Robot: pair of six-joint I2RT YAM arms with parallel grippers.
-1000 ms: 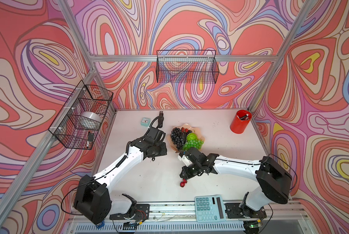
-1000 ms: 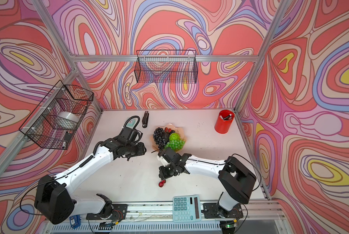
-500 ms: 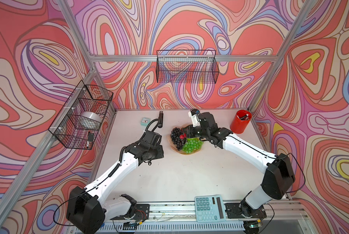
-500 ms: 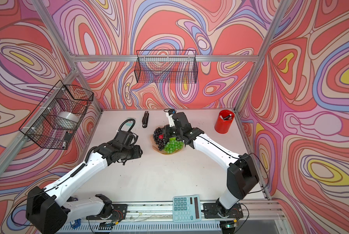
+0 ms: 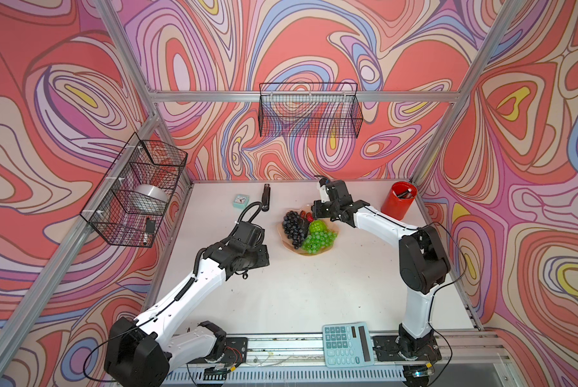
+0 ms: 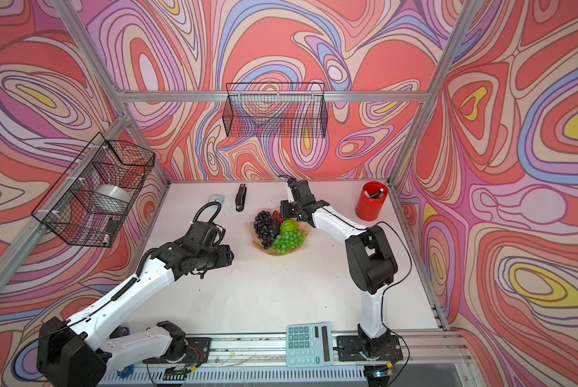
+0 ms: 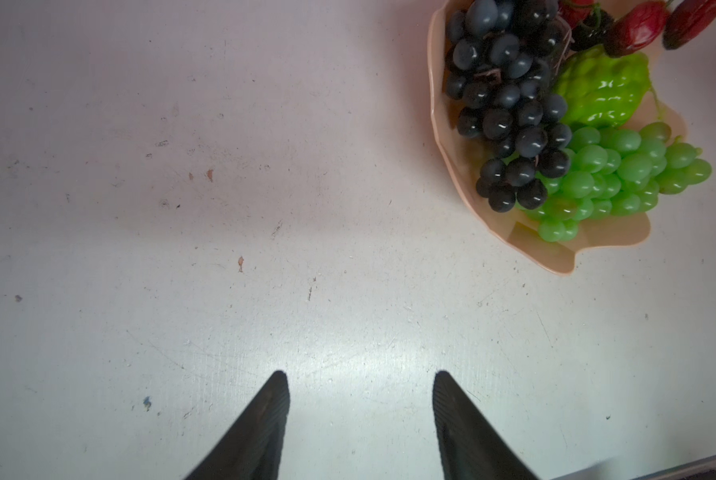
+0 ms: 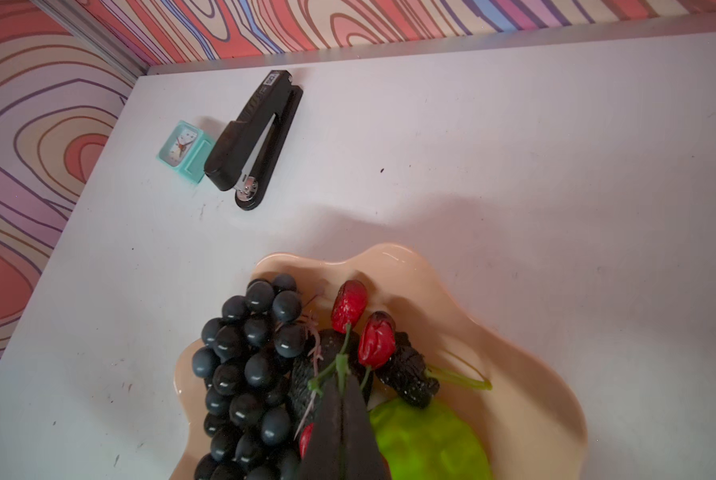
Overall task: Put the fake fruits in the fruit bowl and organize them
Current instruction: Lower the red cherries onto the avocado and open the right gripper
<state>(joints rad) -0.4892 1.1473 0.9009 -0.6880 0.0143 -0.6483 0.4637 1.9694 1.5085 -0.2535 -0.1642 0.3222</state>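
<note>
My right gripper shifts toward the dark purple grapes next and lowers over the avocado to release the green stem, as the cherries hang within the bowl's rim.
The peach fruit bowl [image 5: 285, 242] [image 6: 257, 247] [image 7: 439, 124] [image 8: 514, 353] sits at the table's back middle. In it lie a dark purple grape bunch [image 5: 294, 228] [image 7: 510, 108] [image 8: 248, 365], a green grape bunch [image 5: 317, 241] [image 7: 622, 174], a bumpy lime-green ball [image 5: 317, 226] [image 8: 426, 444], and black berries [image 8: 410, 374]. My right gripper [image 5: 312, 217] [image 8: 341, 378] hangs over the bowl's far side. It is shut on the green stem of the red cherries [image 8: 377, 340]. My left gripper [image 5: 264, 255] [image 7: 358, 374] stands open and empty over bare table, left of the bowl.
A red cup [image 5: 398, 204] stands at the back right. A black stapler [image 5: 266, 197] [image 8: 256, 137] and a small teal clock [image 5: 240, 201] lie at the back left. A teal calculator [image 5: 346, 340] rests on the front rail. Wire baskets [image 5: 136, 194] hang on the walls.
My right gripper has carried the cherries from the table's front middle up to the bowl's far side. My left arm has drawn back from the bowl and its jaws have spread wider.
</note>
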